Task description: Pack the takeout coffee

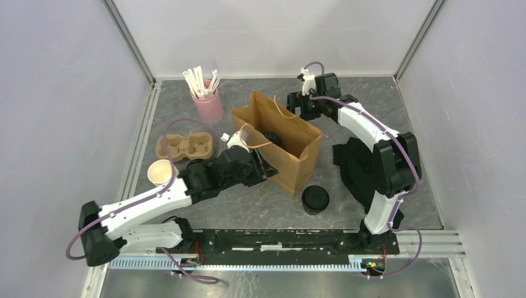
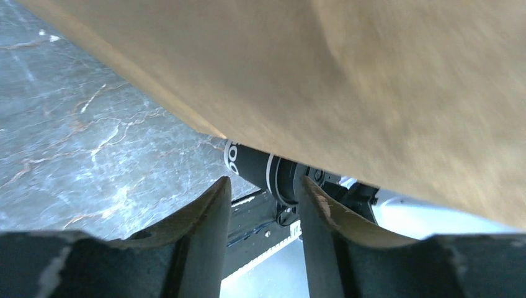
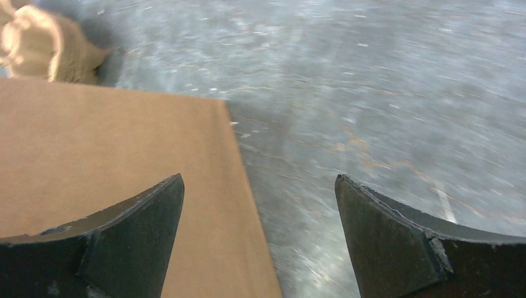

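Observation:
The capped coffee is still outside the bag [image 1: 291, 155] and stands back from my right gripper. My right gripper will next swing its open fingers back past the bag onto the black lid [image 1: 316, 197].
A capped takeout coffee [image 1: 315, 199], with a black lid over a dark cup, stands on the table just right of the near corner of the brown paper bag [image 1: 291, 155]. Inside the open bag lies something dark and round [image 1: 273, 138]; I cannot tell what it is. A lidless cup [image 1: 161, 172] with a cream inside stands at the left. My left gripper [image 1: 267, 169] [image 2: 263, 186] is low against the bag's near-left wall [image 2: 372, 93], open and holding nothing. Open wide, my right gripper [image 1: 302, 107] [image 3: 259, 180] hovers by the bag's far side [image 3: 111, 161].
A cardboard cup carrier [image 1: 184, 148] lies left of the bag. Behind it stands a pink cup of white sticks [image 1: 208, 102]. The grey marbled table [image 1: 372, 112] is walled on three sides. The arms' base rail [image 1: 279, 239] runs along the near edge.

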{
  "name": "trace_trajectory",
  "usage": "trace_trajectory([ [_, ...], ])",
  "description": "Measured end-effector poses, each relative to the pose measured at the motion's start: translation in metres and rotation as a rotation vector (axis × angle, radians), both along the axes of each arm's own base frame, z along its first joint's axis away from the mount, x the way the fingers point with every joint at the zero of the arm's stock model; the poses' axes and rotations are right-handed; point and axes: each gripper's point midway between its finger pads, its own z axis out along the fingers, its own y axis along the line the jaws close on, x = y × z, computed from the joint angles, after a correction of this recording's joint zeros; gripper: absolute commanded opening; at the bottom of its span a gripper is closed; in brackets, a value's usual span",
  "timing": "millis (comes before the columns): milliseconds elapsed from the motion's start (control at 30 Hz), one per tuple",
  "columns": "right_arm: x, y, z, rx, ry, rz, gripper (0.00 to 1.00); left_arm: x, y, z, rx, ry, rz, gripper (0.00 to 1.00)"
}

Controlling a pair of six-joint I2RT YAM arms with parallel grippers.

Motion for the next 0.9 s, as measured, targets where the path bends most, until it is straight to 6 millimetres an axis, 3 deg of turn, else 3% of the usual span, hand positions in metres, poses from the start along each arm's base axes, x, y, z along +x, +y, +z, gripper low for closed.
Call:
trace_trajectory([
  [100,0.015,-0.036,0.005,-0.072,0.017,-0.109,0.98,-0.011,0.021,0.015,-0.025,-0.022,0.008,0.61],
  [233,0.024,-0.104,0.006,-0.248,0.034,-0.285,0.98,-0.028,0.046,0.041,-0.095,-0.062,0.003,0.68],
  [333,0.001,-0.154,0.013,-0.361,0.050,-0.390,0.98,-0.038,0.060,0.054,-0.130,-0.083,-0.004,0.72],
  [433,-0.044,-0.178,0.027,-0.406,0.049,-0.423,0.98,-0.046,0.070,0.060,-0.125,-0.101,-0.031,0.77],
  [567,-0.133,-0.173,0.040,-0.339,0.033,-0.347,0.98,-0.053,0.073,0.081,-0.110,-0.169,-0.103,0.78],
  [700,-0.210,-0.145,0.030,-0.299,0.105,-0.217,0.98,-0.053,0.072,0.113,-0.110,-0.271,-0.161,0.79],
  [833,-0.258,-0.105,0.033,-0.241,0.183,-0.098,0.98,-0.049,0.070,0.145,-0.118,-0.359,-0.189,0.81],
  [900,-0.273,-0.094,0.036,-0.220,0.203,-0.078,0.98,-0.049,0.070,0.150,-0.109,-0.390,-0.201,0.83],
])
